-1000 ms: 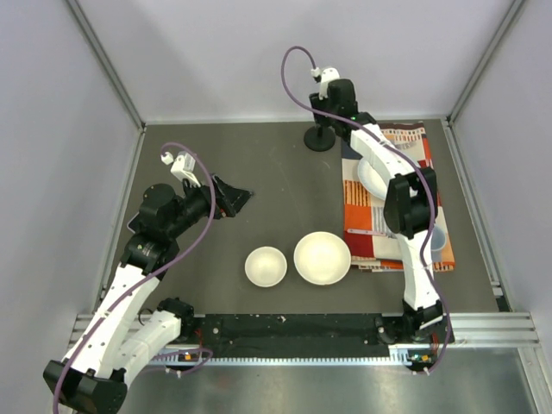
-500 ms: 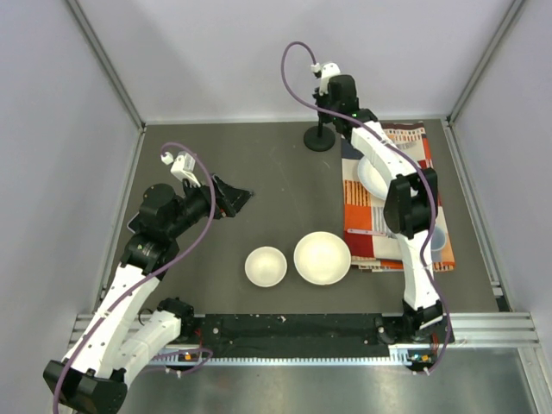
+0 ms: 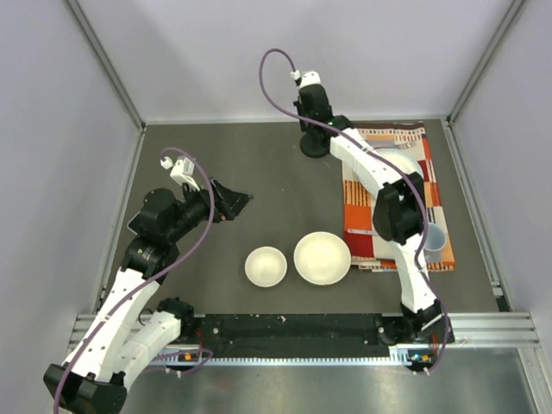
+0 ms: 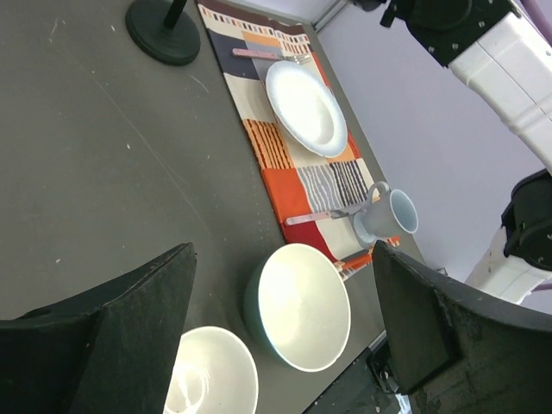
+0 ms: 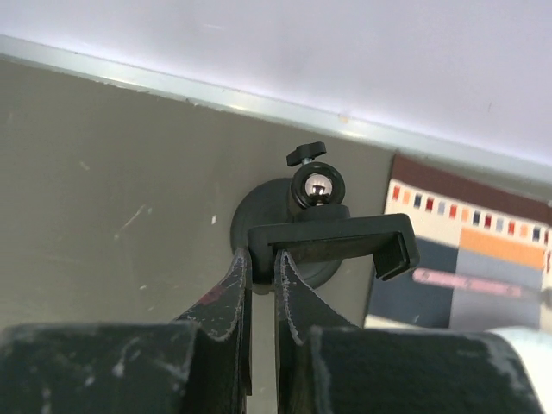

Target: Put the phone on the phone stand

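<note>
My right gripper draws back and to the left in the top view next, bringing the stand toward my left gripper, since the stand is by the back wall.
The phone stand (image 3: pixel 313 147) stands at the back of the table, left of the placemat. It is black, with a disc base, a ball joint and a clamp cradle (image 5: pixel 332 239). My right gripper (image 5: pixel 263 254) is shut on the left end of that cradle, and it sits over the stand in the top view (image 3: pixel 311 121). My left gripper (image 3: pixel 241 200) is open and empty above the table's left middle; its wrist view shows the stand's base (image 4: pixel 162 33) far off. The phone is only partly in view at the table's left, mostly hidden by the left arm.
A small white bowl (image 3: pixel 266 266) and a larger one (image 3: pixel 322 257) sit near the front centre. An orange patterned placemat (image 3: pixel 405 147) at the right carries a white plate (image 4: pixel 306 108), cutlery and a pale blue mug (image 3: pixel 435 241). Walls enclose the table.
My right gripper has swung left over the stand and the stand's base has shifted slightly left and nearer. The left arm has barely moved.
</note>
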Available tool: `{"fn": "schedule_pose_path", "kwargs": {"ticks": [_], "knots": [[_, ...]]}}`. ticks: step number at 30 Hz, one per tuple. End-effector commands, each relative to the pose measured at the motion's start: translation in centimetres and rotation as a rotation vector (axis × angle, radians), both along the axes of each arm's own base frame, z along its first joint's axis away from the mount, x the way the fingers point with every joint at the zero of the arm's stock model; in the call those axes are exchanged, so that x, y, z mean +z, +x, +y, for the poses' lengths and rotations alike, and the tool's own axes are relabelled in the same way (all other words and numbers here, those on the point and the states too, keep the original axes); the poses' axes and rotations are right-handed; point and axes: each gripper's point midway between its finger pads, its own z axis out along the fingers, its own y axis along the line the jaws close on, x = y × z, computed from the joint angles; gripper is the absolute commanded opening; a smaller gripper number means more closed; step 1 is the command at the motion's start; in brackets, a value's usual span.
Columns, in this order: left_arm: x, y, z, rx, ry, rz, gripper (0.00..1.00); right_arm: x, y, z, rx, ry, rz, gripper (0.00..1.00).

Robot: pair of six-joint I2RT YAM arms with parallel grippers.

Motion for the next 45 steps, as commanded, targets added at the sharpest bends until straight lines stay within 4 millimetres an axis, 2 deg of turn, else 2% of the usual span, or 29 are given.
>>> {"fn": "schedule_pose_path", "kwargs": {"ticks": [1,3,4,5,10,11,12,14,21,22,24,25,26,27,28,29,31,32,33,34,37,38,39,40,41,42,43,44,45], "knots": [[1.1,-0.2,0.3,0.016,-0.002,-0.031,0.87,9.1,-4.7,1.8,-0.156,0.209,-0.110,0.00],[1.4,-0.4,0.6,0.026,0.006,-0.032,0.87,9.3,-6.4,1.4,-0.231,0.240,-0.104,0.00],[1.7,-0.7,0.8,0.029,0.006,-0.041,0.87,9.3,-7.1,1.7,-0.242,0.249,-0.105,0.00],[2.1,-0.9,1.0,0.037,0.002,-0.051,0.87,8.4,-8.3,2.8,-0.245,0.261,-0.086,0.00],[3.0,-2.3,1.7,0.055,-0.018,-0.079,0.87,10.4,-12.0,4.4,-0.306,0.253,-0.157,0.00],[2.9,-2.5,1.8,0.057,-0.020,-0.074,0.86,10.2,-13.1,5.2,-0.309,0.255,-0.160,0.00],[2.7,-2.6,1.8,0.056,-0.023,-0.069,0.86,10.2,-13.5,4.8,-0.345,0.257,-0.174,0.00],[2.8,-3.1,1.9,0.059,-0.042,-0.070,0.86,9.4,-14.5,5.5,-0.329,0.321,-0.140,0.00],[3.2,-3.8,1.9,0.044,-0.036,-0.053,0.86,7.3,-14.4,7.8,-0.265,0.328,-0.084,0.01],[3.1,-3.7,2.0,0.049,-0.029,-0.054,0.87,7.3,-14.5,8.2,-0.239,0.318,-0.075,0.15],[2.8,-3.5,2.1,0.059,-0.022,-0.050,0.89,7.9,-14.9,9.5,-0.154,0.332,-0.051,0.28],[2.5,-3.4,2.2,0.066,-0.020,-0.042,0.90,8.3,-15.0,9.8,-0.114,0.318,-0.048,0.39],[2.3,-3.3,2.2,0.070,-0.017,-0.037,0.91,8.6,-15.5,11.1,-0.038,0.336,-0.028,0.44],[2.1,-3.1,2.2,0.072,-0.014,-0.032,0.91,9.3,-15.8,11.4,0.001,0.341,-0.026,0.50],[1.9,-2.8,2.1,0.072,-0.006,-0.028,0.91,9.6,-16.1,11.8,0.047,0.329,-0.023,0.64],[1.7,-2.7,2.1,0.070,0.001,-0.023,0.91,10.0,-16.7,12.7,0.109,0.342,-0.006,0.67],[1.3,-2.2,1.9,0.069,0.014,-0.012,0.92,11.3,-17.5,13.0,0.172,0.351,-0.011,0.76],[1.2,-2.0,1.9,0.069,0.018,-0.010,0.92,11.7,-18.2,13.4,0.223,0.356,-0.002,0.77],[0.8,-1.7,1.7,0.065,0.025,0.003,0.92,12.4,-18.5,13.3,0.245,0.356,-0.009,0.78],[0.5,-1.4,1.6,0.064,0.032,0.007,0.92,14.4,-19.2,12.6,0.285,0.342,-0.050,0.80],[-0.2,-0.4,0.4,0.005,0.061,0.032,0.86,15.4,-20.5,11.4,0.399,0.268,-0.082,0.85],[0.2,-0.1,-0.1,-0.020,0.068,0.027,0.84,15.5,-19.9,10.1,0.411,0.255,-0.089,0.85],[-0.9,0.7,-0.9,-0.052,0.103,0.055,0.84,15.4,-19.8,9.5,0.432,0.242,-0.087,0.85],[-0.3,1.2,-1.4,-0.063,0.116,0.047,0.84,15.1,-20.4,9.0,0.489,0.237,-0.072,0.85],[-0.4,1.6,-1.8,-0.072,0.134,0.052,0.84,14.7,-19.0,6.9,0.468,0.240,-0.064,0.85],[-1.7,2.5,-2.6,-0.082,0.184,0.072,0.84,14.2,-18.6,6.1,0.480,0.249,-0.046,0.86],[-0.8,3.2,-2.9,-0.071,0.201,0.052,0.84,13.3,-18.9,5.6,0.532,0.268,-0.006,0.86],[-2.0,4.0,-3.9,-0.084,0.240,0.080,0.84,12.7,-17.7,3.7,0.523,0.278,0.008,0.86],[-2.2,5.0,-3.8,-0.055,0.286,0.064,0.84,11.3,-18.1,3.6,0.596,0.277,0.046,0.87]]}}
